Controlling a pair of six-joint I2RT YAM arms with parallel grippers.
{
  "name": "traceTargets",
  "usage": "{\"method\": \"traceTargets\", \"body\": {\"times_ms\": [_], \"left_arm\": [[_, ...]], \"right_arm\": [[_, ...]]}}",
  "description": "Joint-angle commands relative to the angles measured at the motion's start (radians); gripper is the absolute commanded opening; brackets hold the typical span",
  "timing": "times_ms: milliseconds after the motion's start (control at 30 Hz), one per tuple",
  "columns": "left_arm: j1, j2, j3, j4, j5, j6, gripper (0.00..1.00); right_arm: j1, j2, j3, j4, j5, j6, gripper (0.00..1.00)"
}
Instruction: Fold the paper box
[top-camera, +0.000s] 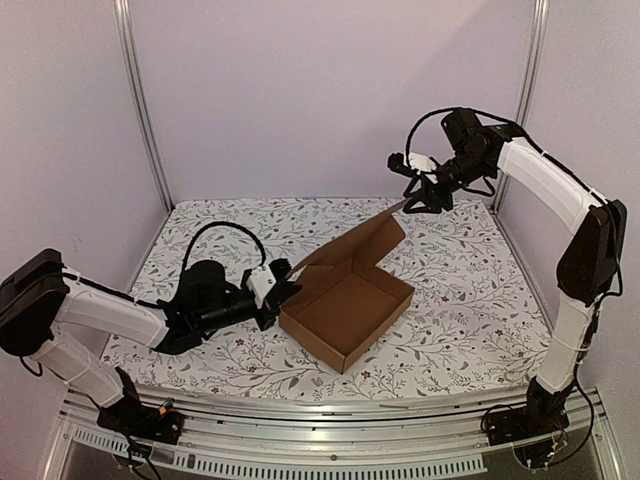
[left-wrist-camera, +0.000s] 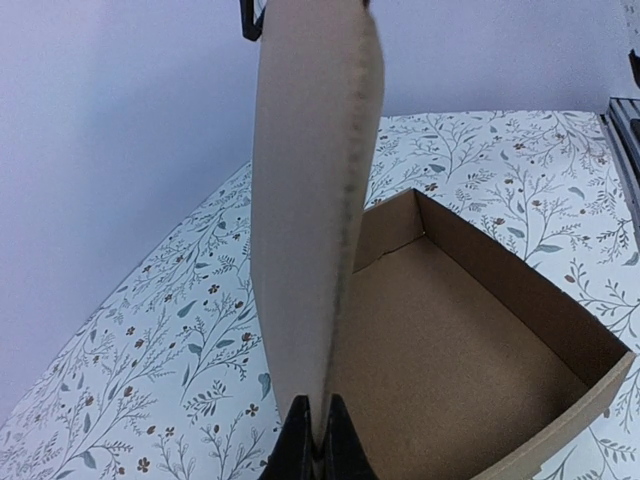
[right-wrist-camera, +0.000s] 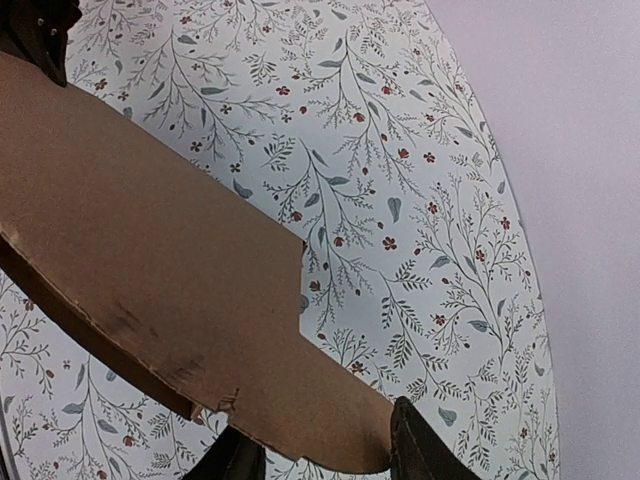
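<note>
The flap stands upright between my left gripper's shut fingers. So my left gripper stays nearly still at the tray's corner next and opens off the lower edge.
The paper box, brown cardboard, sits mid-table as a shallow open tray with its lid raised toward the back right. At the tray's left corner my left gripper is shut on the lid's left end. In the left wrist view the lid stands upright, pinched between the fingers, and the tray floor lies to the right. My right gripper hovers at the lid's top corner. In the right wrist view the lid's end tab lies between the spread jaws of the right gripper, the right finger against its rounded end.
A floral tablecloth covers the table. Pale walls with aluminium posts close in the back and sides. A metal rail runs along the near edge between the arm bases.
</note>
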Motion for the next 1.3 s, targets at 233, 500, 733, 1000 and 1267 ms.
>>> {"method": "traceTargets", "body": {"times_ms": [233,500,733,1000,1267], "left_arm": [[0.01,0.02,-0.006,-0.009,0.021,-0.018,0.0],[-0.006,0.034,-0.005,0.023,0.007,-0.039,0.0],[-0.029,0.041,-0.007,0.038,-0.02,-0.028,0.0],[-0.071,0.057,0.021,0.014,-0.045,-0.002,0.0],[-0.088,0.075,0.032,0.013,-0.053,0.002,0.0]], "right_arm": [[0.013,0.08,0.137,-0.071,0.111,0.203,0.25],[0.05,0.124,0.169,-0.117,0.178,0.473,0.22],[0.05,0.156,0.199,-0.157,0.119,0.776,0.14],[0.049,0.108,0.103,-0.055,-0.025,0.994,0.05],[0.034,0.052,-0.012,0.122,-0.247,1.222,0.05]]}}
